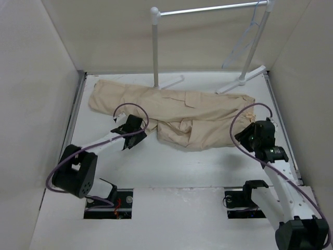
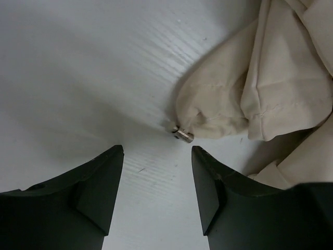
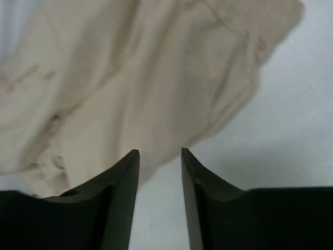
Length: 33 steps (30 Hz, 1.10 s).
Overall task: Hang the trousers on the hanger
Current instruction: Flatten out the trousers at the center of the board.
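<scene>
My left gripper slides outward next and closes on the cloth corner by the metal cord end (image 1: 149, 130) (image 2: 197, 124), just beyond the gripper's open fingers.
Beige trousers (image 1: 171, 112) lie crumpled across the far half of the white table. The pale thin hanger (image 1: 244, 41) hangs by its hook from the rack bar at the back right. My left gripper (image 1: 136, 136) is open and empty, low over the table at the trousers' near left edge; in the left wrist view (image 2: 157, 151) a small metal cord end (image 2: 183, 135) and bunched cloth (image 2: 250, 94) lie just ahead of it. My right gripper (image 1: 243, 136) is open and empty at the trousers' right edge; in its wrist view (image 3: 160, 152) the cloth (image 3: 130, 78) fills the area ahead.
A white garment rack with a silver bar (image 1: 208, 10) stands at the back, its post (image 1: 155, 52) and feet (image 1: 242, 80) on the table behind the trousers. White walls (image 1: 36, 78) enclose the table on the left, right and back.
</scene>
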Tool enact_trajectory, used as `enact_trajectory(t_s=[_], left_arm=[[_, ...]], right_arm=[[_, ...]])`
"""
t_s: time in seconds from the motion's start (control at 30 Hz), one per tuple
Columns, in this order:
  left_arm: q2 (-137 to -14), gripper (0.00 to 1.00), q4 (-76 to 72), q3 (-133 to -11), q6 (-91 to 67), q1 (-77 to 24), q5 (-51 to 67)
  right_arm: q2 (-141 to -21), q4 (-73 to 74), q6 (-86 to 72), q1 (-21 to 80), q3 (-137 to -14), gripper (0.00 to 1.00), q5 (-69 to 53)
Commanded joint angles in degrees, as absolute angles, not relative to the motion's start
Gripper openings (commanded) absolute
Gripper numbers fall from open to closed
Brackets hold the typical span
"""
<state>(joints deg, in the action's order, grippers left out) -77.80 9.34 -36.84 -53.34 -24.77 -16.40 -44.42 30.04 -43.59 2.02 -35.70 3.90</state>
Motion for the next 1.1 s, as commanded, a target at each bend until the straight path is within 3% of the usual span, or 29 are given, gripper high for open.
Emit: enact_trajectory(t_s=[0.0,0.07,0.17,0.3,0.4,0.5,0.63,0.7,0.87,1.07], left_arm=[[-82.4,0.53,0.1,-40.8,-54.5,-25.7,-14.3],[-85.2,0.53,-1.6,-41.7,-54.3,-26.1,-13.5],[-88.2,0.48,-2.5,-43.0,-54.2,-26.5,-13.2],[-88.0,0.16,-2.8,-43.4,-54.4,-26.0,-13.2],[-82.8,0.04,-1.2,-42.8,-54.4,-25.3,-13.2],[-72.2,0.0,4.5,-41.1,-54.1,-24.1,-13.8],[-56.3,0.0,16.5,-39.6,-54.1,-20.0,-13.0],[-49.0,0.0,23.3,-41.5,-54.1,-18.2,-12.0],[-38.8,0.0,39.7,-52.1,-53.8,-13.7,-11.2],[-38.2,0.0,55.0,-69.2,-50.3,-1.7,-15.7]], right_arm=[[-41.2,32.8,-46.3,2.8,-32.3,0.53,5.0],[-44.0,32.5,-47.6,3.7,-33.0,0.58,4.6],[-50.4,29.2,-48.4,2.8,-32.6,0.58,4.9],[-60.4,20.9,-48.5,-0.9,-30.9,0.51,5.4],[-67.6,16.4,-48.3,-3.0,-32.3,0.43,5.0],[-71.2,12.5,-48.2,-3.3,-34.3,0.36,4.8],[-74.8,12.7,-48.0,-4.2,-37.3,0.11,4.2],[-74.3,13.3,-48.4,-4.6,-37.6,0.05,4.9],[-69.7,15.3,-49.8,-7.7,-38.0,0.0,5.7],[-61.6,20.8,-50.4,-9.3,-39.9,0.0,5.1]])
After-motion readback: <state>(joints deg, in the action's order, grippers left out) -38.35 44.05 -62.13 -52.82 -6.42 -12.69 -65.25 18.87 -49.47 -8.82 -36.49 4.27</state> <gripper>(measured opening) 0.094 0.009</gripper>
